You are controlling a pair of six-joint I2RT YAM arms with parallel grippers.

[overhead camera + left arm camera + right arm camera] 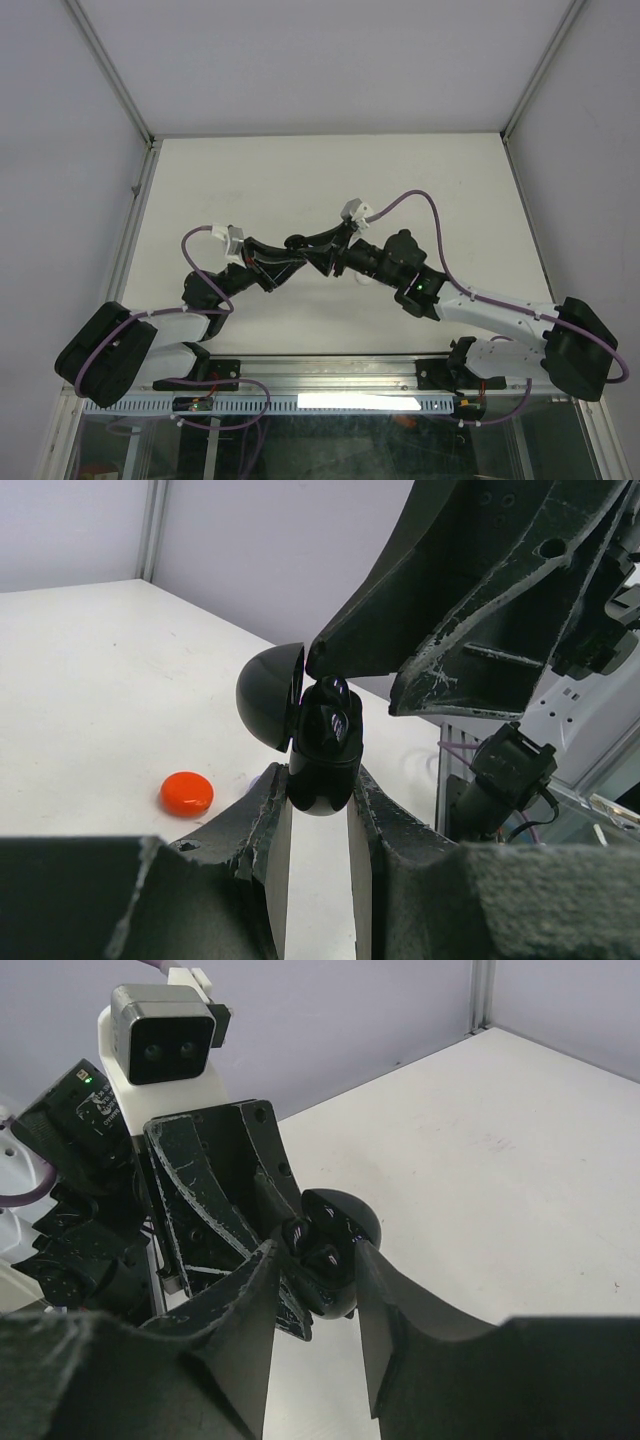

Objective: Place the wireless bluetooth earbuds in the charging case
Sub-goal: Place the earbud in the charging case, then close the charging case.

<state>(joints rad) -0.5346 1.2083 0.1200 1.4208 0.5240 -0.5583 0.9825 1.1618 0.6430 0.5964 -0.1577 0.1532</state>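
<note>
The left gripper carries the case (322, 765) down and toward the right in the top view next to release it, since the tabletop beside the red disc lies below.
My left gripper (318, 792) is shut on the lower half of a glossy black round charging case (322, 765), which it holds upright above the table. The case's lid (268, 695) hangs open to the back. In the right wrist view, two black earbuds (322, 1252) lie in the case's sockets (338, 1285) under the domed lid (350, 1216). My right gripper (316, 1252) is open, one finger on each side of the case's top; whether they touch it I cannot tell. From above, the two grippers (312, 260) meet at mid-table and leave the case's black lid showing between them.
A red coin-sized disc (186, 793) lies on the white table (90, 680) to the right of the held case. Grey walls enclose the table (330, 180) at the back and both sides. The right arm's fingers (470, 610) fill the upper right of the left wrist view.
</note>
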